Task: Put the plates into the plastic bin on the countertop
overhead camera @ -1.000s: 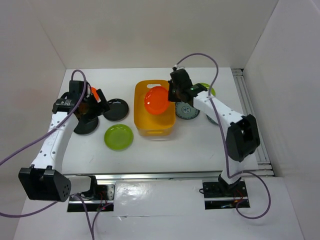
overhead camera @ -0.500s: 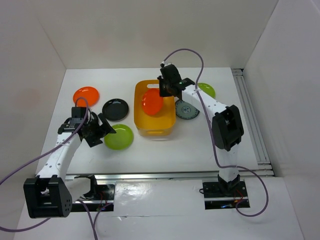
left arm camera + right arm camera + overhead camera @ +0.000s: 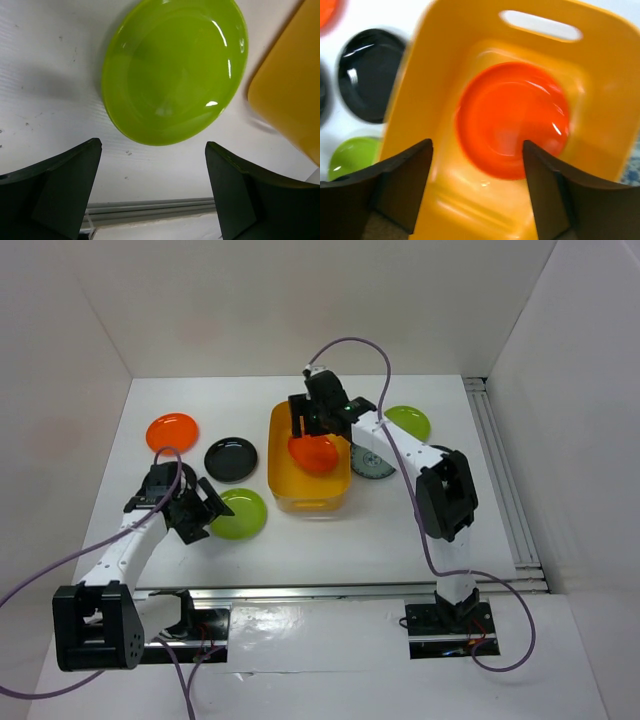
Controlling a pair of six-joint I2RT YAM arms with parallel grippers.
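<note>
My left gripper will next go down and move gently toward the lime green plate (image 3: 240, 514), with its fingers on both sides of the plate's near rim away from the bin, because the plate is outside its fingers.
The yellow-orange plastic bin (image 3: 276, 475) stands mid countertop (image 3: 320, 545). An orange-red plate (image 3: 313, 454) lies flat inside it, seen also in the right wrist view as the orange-red plate (image 3: 514, 120) on the bin (image 3: 600, 95) floor. My right gripper (image 3: 313, 427) hangs open just above that plate, touching nothing. My left gripper (image 3: 207, 515) is open low over the counter, right beside a lime green plate (image 3: 240, 514). In the left wrist view the lime plate (image 3: 175, 70) lies ahead of the open left gripper (image 3: 152, 187), outside its fingers.
More plates lie on the counter: an orange-red one (image 3: 172, 431) at far left, a black one (image 3: 231, 459), another lime one (image 3: 407, 423) at right, and a blue-patterned one (image 3: 376, 464) partly under the right arm. White walls enclose three sides.
My right gripper opened and let go of the orange-red plate, which now lies flat in the bin. My left arm moved down toward the near lime plate.
</note>
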